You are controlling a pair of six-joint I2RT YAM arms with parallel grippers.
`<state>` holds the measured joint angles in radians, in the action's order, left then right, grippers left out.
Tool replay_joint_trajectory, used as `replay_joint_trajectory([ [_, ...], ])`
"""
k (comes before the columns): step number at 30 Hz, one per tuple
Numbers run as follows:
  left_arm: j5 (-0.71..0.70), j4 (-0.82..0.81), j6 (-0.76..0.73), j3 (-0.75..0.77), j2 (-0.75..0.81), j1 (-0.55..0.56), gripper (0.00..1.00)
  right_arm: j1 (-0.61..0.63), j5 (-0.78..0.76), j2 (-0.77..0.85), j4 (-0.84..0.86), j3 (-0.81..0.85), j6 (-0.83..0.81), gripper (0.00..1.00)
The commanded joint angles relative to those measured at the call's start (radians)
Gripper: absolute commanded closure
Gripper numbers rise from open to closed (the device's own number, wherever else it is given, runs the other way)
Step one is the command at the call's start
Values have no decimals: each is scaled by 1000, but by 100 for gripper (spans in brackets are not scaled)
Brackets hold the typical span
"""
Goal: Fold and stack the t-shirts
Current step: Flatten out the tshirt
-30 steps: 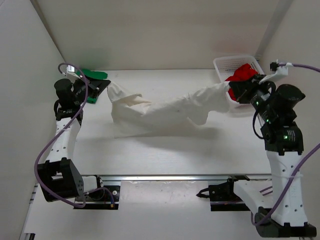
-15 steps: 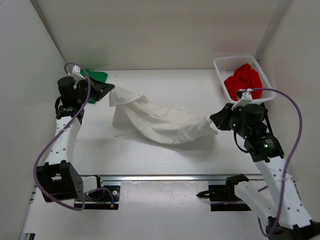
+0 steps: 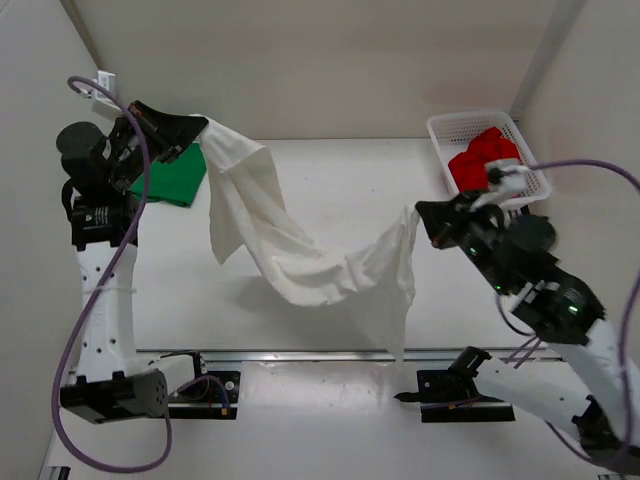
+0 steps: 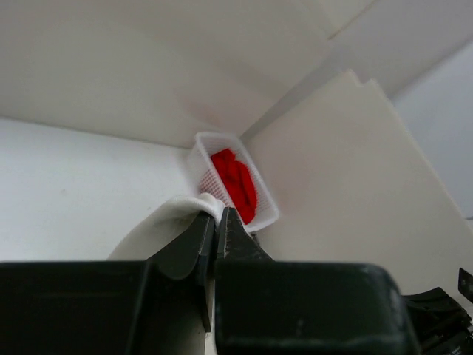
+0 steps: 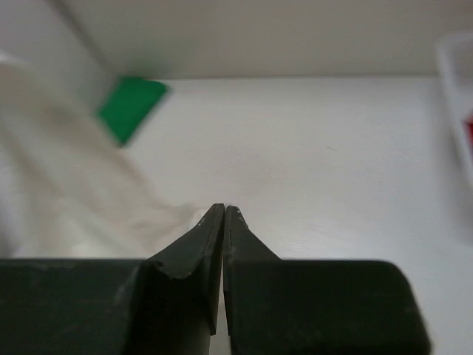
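My left gripper moves down toward the tabletop beside the green t-shirt point(image 3: 172, 180) next and releases the white t-shirt's end while still above the table, since that spot lies well below it.
The white t-shirt point(image 3: 300, 265) hangs in the air between my two grippers, sagging in the middle above the table. My left gripper point(image 3: 198, 125) is raised high at the back left and is shut on one end of it point(image 4: 188, 207). My right gripper point(image 3: 420, 215) is raised at the right and is shut on the other end, a blurred white fold point(image 5: 89, 192). The green t-shirt point(image 3: 172, 180) lies folded at the back left, also in the right wrist view point(image 5: 131, 107). The red t-shirt point(image 3: 483, 158) lies bunched in the basket, also in the left wrist view point(image 4: 238, 185).
A white plastic mesh basket point(image 3: 440, 130) stands at the back right corner point(image 4: 203, 144). White walls close in the table at the back and both sides. A metal rail point(image 3: 330, 355) runs along the near edge between the arm bases.
Both grippers have lifted the white t-shirt off the table. The left gripper rose and moved back-left; the right gripper moved from the basket to nearer the front, then rose. The green t-shirt is uncovered.
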<state>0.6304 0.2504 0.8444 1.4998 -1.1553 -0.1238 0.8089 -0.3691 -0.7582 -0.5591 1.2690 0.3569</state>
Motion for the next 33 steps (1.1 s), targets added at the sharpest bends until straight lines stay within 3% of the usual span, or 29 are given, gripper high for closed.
replay_joint_trajectory([
  [1,-93,104,-83,-9,-122,9,100,-398,144,-133,63,-78,-33,100],
  [2,-118,122,-108,-4,-138,10,100,-519,459,-153,149,-164,8,99],
  [3,-135,125,-132,-9,-174,30,100,-750,721,-162,288,-227,51,100],
  [4,-184,124,-139,-19,-216,35,100,-883,819,-173,365,-349,136,100],
  [5,-234,128,-165,-18,-242,59,100,-908,878,-196,474,-426,172,100],
  [8,-331,179,-237,77,-456,113,100,-913,824,-399,539,-410,174,100],
  [11,-374,282,-275,378,-792,151,100,-863,816,-683,536,-271,150,100],
  [12,-373,291,-274,420,-837,138,98,-853,768,-717,524,-211,139,99],
  [14,-338,320,-262,557,-982,124,79,-850,734,-827,476,-118,117,95],
  [15,-313,325,-255,577,-1020,78,69,-856,734,-842,450,-65,105,87],
  [18,-343,314,-264,545,-1005,44,54,-866,667,-854,390,-1,80,64],
  [21,-343,296,-268,469,-933,44,26,-843,619,-790,352,-6,62,52],
  [23,-365,227,-266,316,-858,53,10,-770,531,-712,329,-52,50,55],
  [25,-383,147,-268,153,-747,65,1,-670,506,-643,346,-149,48,90],
  [26,-386,97,-254,34,-669,70,1,-592,507,-603,366,-211,51,100],
  [28,-362,-6,-234,-196,-537,58,2,-390,463,-578,392,-284,38,100],
  [29,-356,-26,-225,-251,-506,47,10,-337,416,-579,386,-304,31,100],
  [30,-357,-60,-223,-339,-451,44,42,-251,391,-601,377,-316,31,99],
  [31,-379,-77,-216,-414,-399,39,60,-182,342,-612,367,-332,36,100],
  [33,-382,-71,-205,-496,-374,27,77,-119,303,-641,378,-350,39,97],
])
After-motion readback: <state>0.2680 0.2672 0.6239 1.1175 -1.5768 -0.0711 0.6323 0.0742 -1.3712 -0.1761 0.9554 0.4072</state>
